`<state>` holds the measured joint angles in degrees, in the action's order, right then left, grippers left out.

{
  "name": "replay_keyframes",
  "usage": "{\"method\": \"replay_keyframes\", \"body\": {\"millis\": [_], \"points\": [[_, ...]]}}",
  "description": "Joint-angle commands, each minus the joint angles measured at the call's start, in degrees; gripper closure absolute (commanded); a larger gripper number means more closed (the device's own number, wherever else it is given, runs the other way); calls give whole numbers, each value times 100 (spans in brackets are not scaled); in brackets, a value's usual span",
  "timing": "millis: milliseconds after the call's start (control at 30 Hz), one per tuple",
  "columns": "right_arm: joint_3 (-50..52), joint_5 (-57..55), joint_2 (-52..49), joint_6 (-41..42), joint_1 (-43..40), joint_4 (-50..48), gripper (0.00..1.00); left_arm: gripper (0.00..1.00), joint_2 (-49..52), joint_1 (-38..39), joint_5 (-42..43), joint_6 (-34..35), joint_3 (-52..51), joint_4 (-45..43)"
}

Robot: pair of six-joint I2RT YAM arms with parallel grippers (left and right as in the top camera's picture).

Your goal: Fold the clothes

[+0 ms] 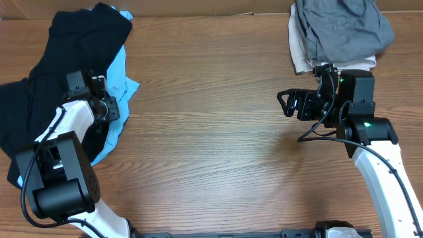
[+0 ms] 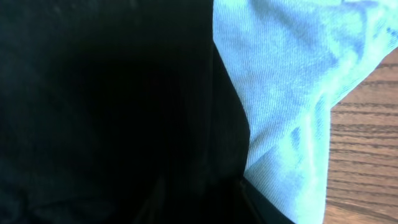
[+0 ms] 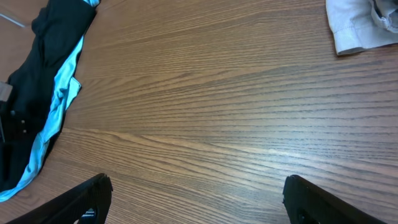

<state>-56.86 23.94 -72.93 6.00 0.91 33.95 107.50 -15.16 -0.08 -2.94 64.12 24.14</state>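
Note:
My open right gripper moves to the left in the overhead view next, across bare wood to the black garment, and tilts onto the cloth.
A black garment lies crumpled at the table's left, over a light blue garment whose edge sticks out on the right. My left gripper is down on this pile. In the left wrist view, black cloth fills most of the frame, with the light blue cloth to its right. The fingers are lost against the black, so I cannot tell their state. My right gripper is open and empty over bare wood.
A folded stack of grey and white clothes sits at the back right, just behind the right arm; its white corner shows in the right wrist view. Bare wooden tabletop lies between the two arms.

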Motion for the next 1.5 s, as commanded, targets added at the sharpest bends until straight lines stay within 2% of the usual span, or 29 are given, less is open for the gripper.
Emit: {"method": "replay_keyframes", "body": {"millis": [0,233,333,500,833,967,1100,1167,1233,1467], "points": [[-160,-55,-9,-2,48,-22,9,67,92,-26,-50,37,98,-31],[-160,-142,-9,-2,48,-22,9,83,63,-26,-50,42,140,-31],[-160,-142,-9,-2,48,-22,9,96,57,-26,-50,44,299,131],[-160,-142,-9,-2,48,-22,10,96,37,-26,-48,52,822,704],[-160,-140,-9,0,48,-46,13,96,35,-17,-33,190,3093,2942],[-160,-138,-9,0,48,-46,14,96,35,-20,15,186,3499,3344],[-160,-138,-9,0,48,-46,16,96,35,-15,640,153,3709,3512],[-166,-136,2,2,48,-44,23,96,28,46,1471,-15,4079,3770],[-181,-122,48,4,48,-46,26,96,11,173,1864,-105,4485,4044],[-422,120,555,72,48,96,28,96,-192,1150,2096,-352,6107,4894]]}}
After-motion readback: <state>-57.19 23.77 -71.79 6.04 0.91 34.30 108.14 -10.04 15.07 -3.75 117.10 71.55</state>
